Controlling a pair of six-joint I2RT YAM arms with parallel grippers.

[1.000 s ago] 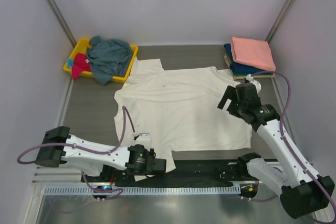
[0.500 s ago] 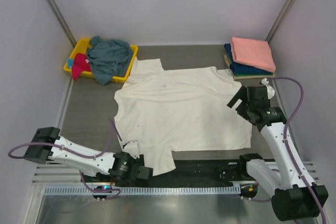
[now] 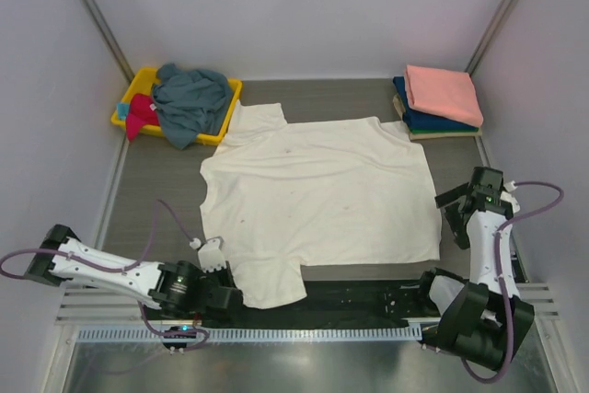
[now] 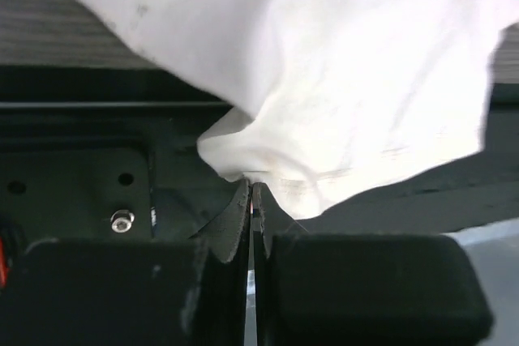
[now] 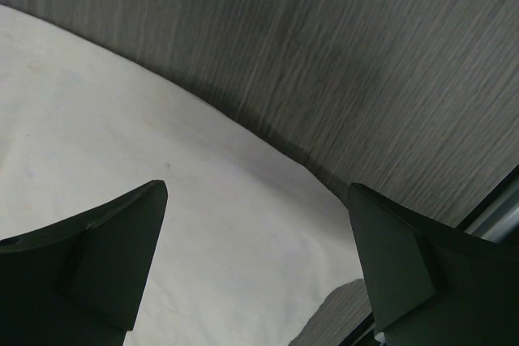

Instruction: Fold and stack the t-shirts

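I will next lower my empty right gripper's fingers to the left in the top view, down to the shirt's edge by its near corner [image 3: 436,231] [image 5: 306,200], and close them.
A large cream-white t-shirt [image 3: 322,190] lies spread flat on the table, one sleeve hanging over the near edge. My left gripper [image 3: 230,299] lies low at that near-left sleeve. In the left wrist view its jaws [image 4: 253,186] are pressed together on the puckered edge of the white cloth [image 4: 340,62]. My right gripper [image 3: 456,220] hovers at the shirt's right edge, open, with the white cloth [image 5: 122,160] below and nothing between its fingertips [image 5: 257,186]. A folded salmon-pink t-shirt [image 3: 442,91] sits on a folded navy one [image 3: 419,119] at the back right.
A yellow bin [image 3: 236,89] at the back left holds a crumpled grey-blue t-shirt [image 3: 191,98] and a magenta one [image 3: 140,112]. The dark wood-grain table [image 3: 156,181] is walled on three sides. A black base plate [image 3: 368,294] runs along the near edge.
My left arm drew back to the left along the near edge and its jaws closed on the sleeve edge. The right arm swung right, off the shirt's body to its right edge.
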